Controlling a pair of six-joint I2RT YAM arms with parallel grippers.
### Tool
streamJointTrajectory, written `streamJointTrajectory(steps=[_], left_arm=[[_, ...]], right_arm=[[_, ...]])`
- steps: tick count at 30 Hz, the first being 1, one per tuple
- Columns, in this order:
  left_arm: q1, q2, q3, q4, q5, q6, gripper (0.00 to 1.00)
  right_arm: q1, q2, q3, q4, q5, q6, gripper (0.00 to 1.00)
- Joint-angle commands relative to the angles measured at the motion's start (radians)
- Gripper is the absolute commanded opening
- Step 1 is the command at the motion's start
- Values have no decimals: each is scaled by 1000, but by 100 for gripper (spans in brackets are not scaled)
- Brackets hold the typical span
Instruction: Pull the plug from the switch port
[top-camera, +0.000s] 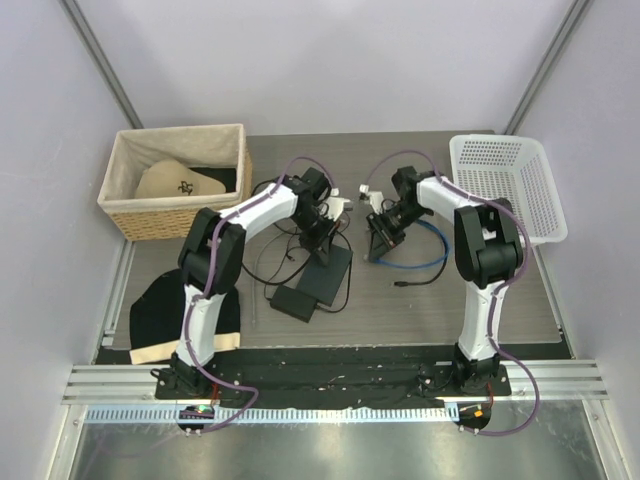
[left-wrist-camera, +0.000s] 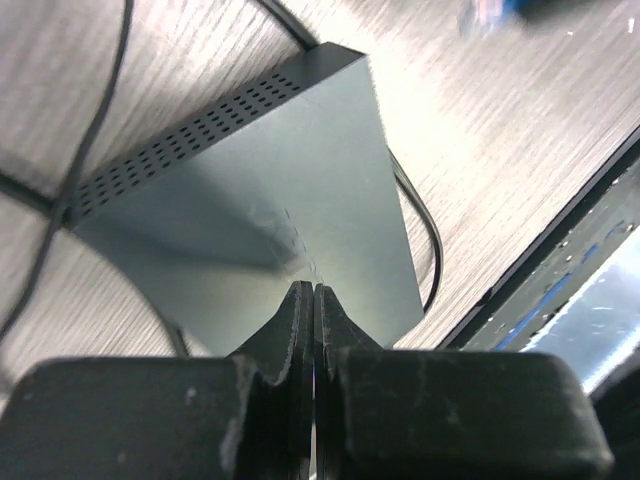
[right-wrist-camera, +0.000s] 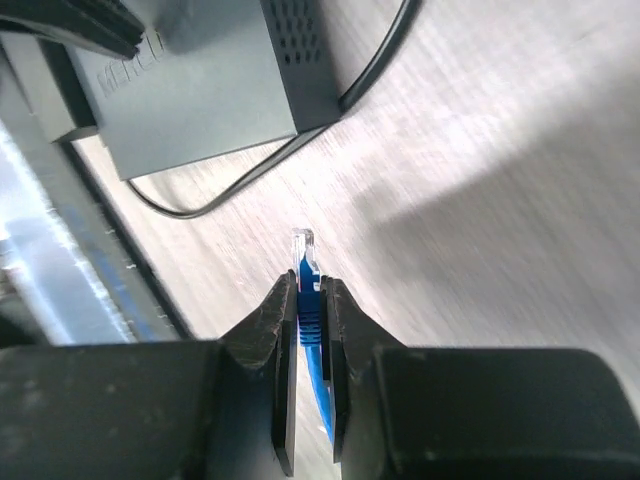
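Note:
Next, my right gripper moves the plug outward from the switch box (top-camera: 330, 270) and lets it go over the bare tabletop, since the plug already hangs free of the box.
The plug (right-wrist-camera: 304, 262) is a clear-tipped connector on the bright-blue cable (top-camera: 425, 262). My right gripper (right-wrist-camera: 310, 290) is shut on it and holds it free above the table, apart from the flat black switch box (right-wrist-camera: 200, 70), which lies up and to the left. In the top view the right gripper (top-camera: 380, 243) is to the right of the box (top-camera: 330, 270). My left gripper (left-wrist-camera: 314, 290) is shut and empty, its tips resting on the box's top face (left-wrist-camera: 250, 190). It shows over the box's far end in the top view (top-camera: 325, 228). The port itself is not visible.
A smaller black brick (top-camera: 290, 302) lies just in front and left of the box, with thin black cords (top-camera: 275, 255) looping around both. A wicker basket (top-camera: 225, 140) stands at the back left, a white plastic basket (top-camera: 510, 185) at the back right, and a black-and-cream hat (top-camera: 160, 320) at the front left.

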Motion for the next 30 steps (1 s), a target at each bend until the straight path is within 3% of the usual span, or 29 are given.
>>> streamJointTrajectory(steps=[1,7,11,17,21,22,23,25,26,29,30], left_arm=[[2,-162,77,-25,-37,78,0],[35,-239,97,-37,-111,131,0],[80,-256,130,-63,-125,143,0],[137,-281,95,-15,-137,109,0],[138,-291,83,-15,-143,114,0],[138,-298,77,-11,-146,112,0],[138,-299,68,-11,-155,111,0],[138,-302,55,-5,-174,109,0],[138,-305,51,-5,-192,108,0],[138,-308,54,4,-230,103,0],[140,-310,60,6,-241,103,0]], right_arm=[[-17,-97,130,4,125,-72,2],[-31,6,388,28,231,-9,1],[-29,113,680,60,288,69,1],[-26,200,821,220,476,133,1],[-25,237,796,221,503,155,7],[-18,231,778,223,500,161,14],[-11,211,741,221,491,161,33],[14,176,703,221,489,152,48],[21,137,674,221,491,153,60],[40,70,637,228,478,181,77],[43,26,628,240,486,205,99]])
